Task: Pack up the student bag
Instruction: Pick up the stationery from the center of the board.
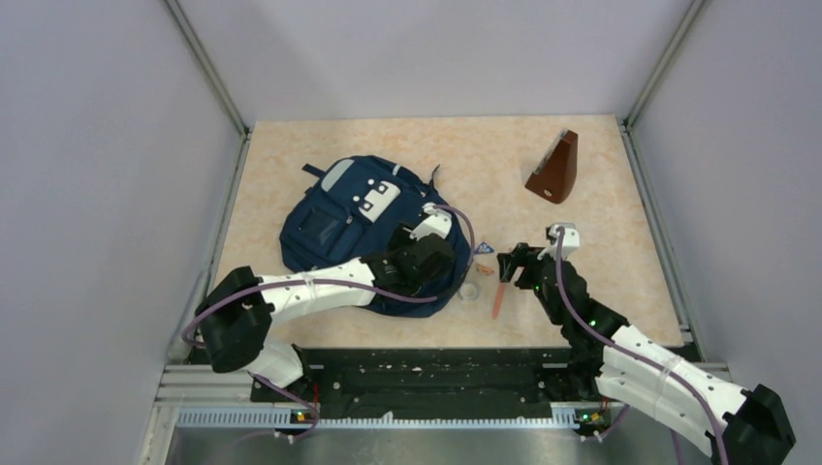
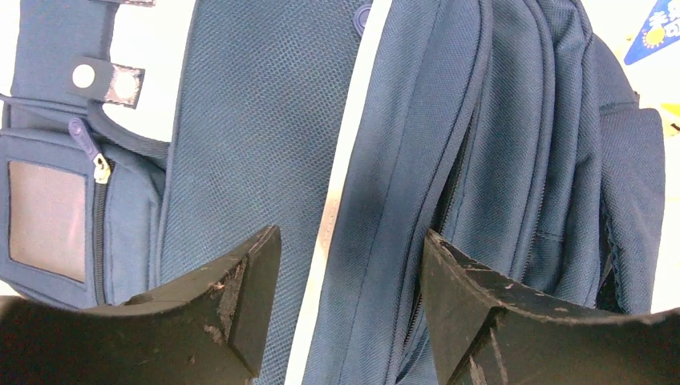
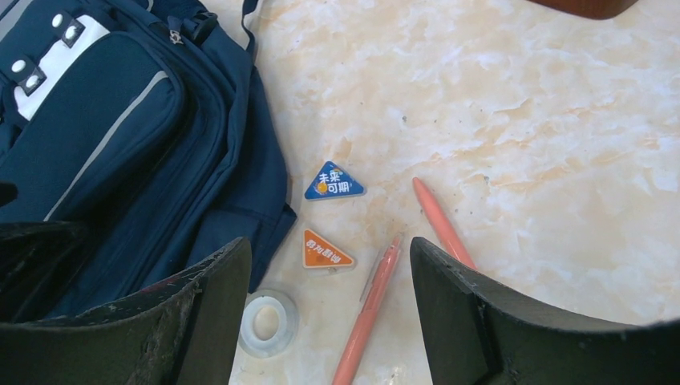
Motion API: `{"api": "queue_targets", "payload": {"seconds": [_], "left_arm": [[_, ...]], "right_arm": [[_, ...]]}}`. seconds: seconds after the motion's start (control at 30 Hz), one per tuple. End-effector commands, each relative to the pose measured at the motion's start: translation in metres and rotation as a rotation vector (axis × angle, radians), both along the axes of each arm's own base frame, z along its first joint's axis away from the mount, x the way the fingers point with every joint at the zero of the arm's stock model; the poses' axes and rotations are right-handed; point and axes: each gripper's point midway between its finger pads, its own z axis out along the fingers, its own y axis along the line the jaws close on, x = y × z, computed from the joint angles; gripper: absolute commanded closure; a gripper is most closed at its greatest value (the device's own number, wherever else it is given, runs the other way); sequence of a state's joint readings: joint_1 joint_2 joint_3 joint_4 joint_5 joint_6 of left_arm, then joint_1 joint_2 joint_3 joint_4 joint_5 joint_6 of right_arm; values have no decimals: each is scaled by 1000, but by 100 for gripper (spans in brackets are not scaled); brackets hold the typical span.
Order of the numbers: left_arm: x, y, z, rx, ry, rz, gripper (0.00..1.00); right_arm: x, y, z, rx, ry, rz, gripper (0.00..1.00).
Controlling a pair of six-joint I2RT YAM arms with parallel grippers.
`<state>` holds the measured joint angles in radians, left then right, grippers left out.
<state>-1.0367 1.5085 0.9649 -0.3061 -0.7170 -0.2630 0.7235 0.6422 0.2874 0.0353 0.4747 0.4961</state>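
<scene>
My right gripper will move down and back to close across the salmon pen's middle (image 1: 498, 298) (image 3: 363, 325), which is below it and back from it, lengthwise between my fingers.
The student bag (image 1: 349, 218), navy blue with grey patches, lies flat at the table's left centre and fills the left wrist view (image 2: 265, 120). My left gripper (image 1: 407, 242) hovers open over the bag's right side. Its fingers (image 2: 240, 297) stand either side of a pale stripe and a zip seam without gripping anything. My right gripper (image 1: 511, 263) is open just right of the bag, above small items: an orange triangular tag (image 3: 327, 249), a clear tape roll (image 3: 269, 321), a salmon pen (image 3: 370, 309), a second pen (image 3: 443, 224) and a blue triangular tag (image 3: 333, 182).
A brown wedge-shaped object (image 1: 554, 167) stands at the back right. Metal frame posts and grey walls enclose the table on the left, right and back. The bag's edge (image 3: 120, 152) lies close to the tape roll.
</scene>
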Motion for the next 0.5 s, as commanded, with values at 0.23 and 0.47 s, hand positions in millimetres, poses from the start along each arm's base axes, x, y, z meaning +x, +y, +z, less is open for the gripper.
{"api": "queue_targets", "payload": {"seconds": [0.23,0.47], "left_arm": [[6,14,18,6,-61,49,45],[5,4,25,-29,-41,6,99]], "right_arm": [[2,-2,-2,7,5,-19,29],[2,-5,-9,-5,45,-43,30]]}}
